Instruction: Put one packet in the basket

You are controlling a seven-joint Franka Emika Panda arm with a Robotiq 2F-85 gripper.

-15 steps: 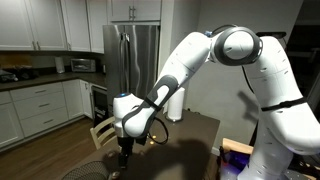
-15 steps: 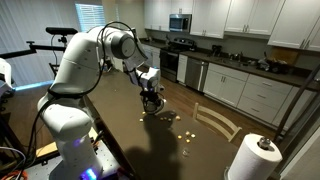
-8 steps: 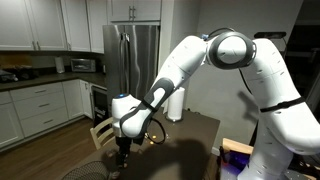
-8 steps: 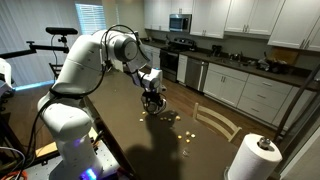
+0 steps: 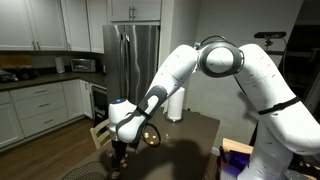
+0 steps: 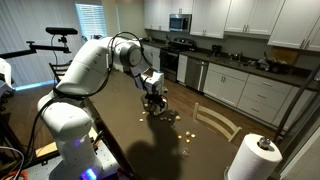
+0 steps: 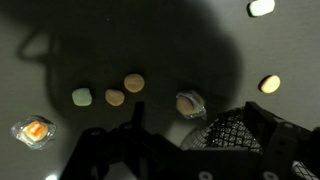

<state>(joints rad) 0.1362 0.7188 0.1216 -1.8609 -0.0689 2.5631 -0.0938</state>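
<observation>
I should lower my gripper next until the clear packet (image 7: pixel 190 104) beside the mesh basket is between my fingers.
Several small yellowish packets lie on the dark table: a clear-wrapped one (image 7: pixel 189 102), three in a row (image 7: pixel 115 97), a wrapped one at the left (image 7: pixel 34 130), and two more at the right (image 7: pixel 269 84). My gripper (image 7: pixel 198 114) is open, low over the table, with the clear-wrapped packet just ahead of its fingertips. A mesh-textured round wall with a pale rim (image 7: pixel 226 132) shows between the jaws; it looks like the basket. The gripper shows in both exterior views (image 5: pixel 119 153) (image 6: pixel 152 100). The round basket (image 5: pixel 85 172) shows faintly beside it. Packets dot the table (image 6: pixel 172 120).
A light wooden chair back (image 6: pixel 216 120) stands at the table's side, also in an exterior view (image 5: pixel 100 130). A paper towel roll (image 6: pixel 256 158) stands on the table's near corner, also in an exterior view (image 5: pixel 176 103). Kitchen cabinets and a fridge stand beyond.
The arm has bent and the gripper has sunk a little lower toward the table. The packets have not moved.
</observation>
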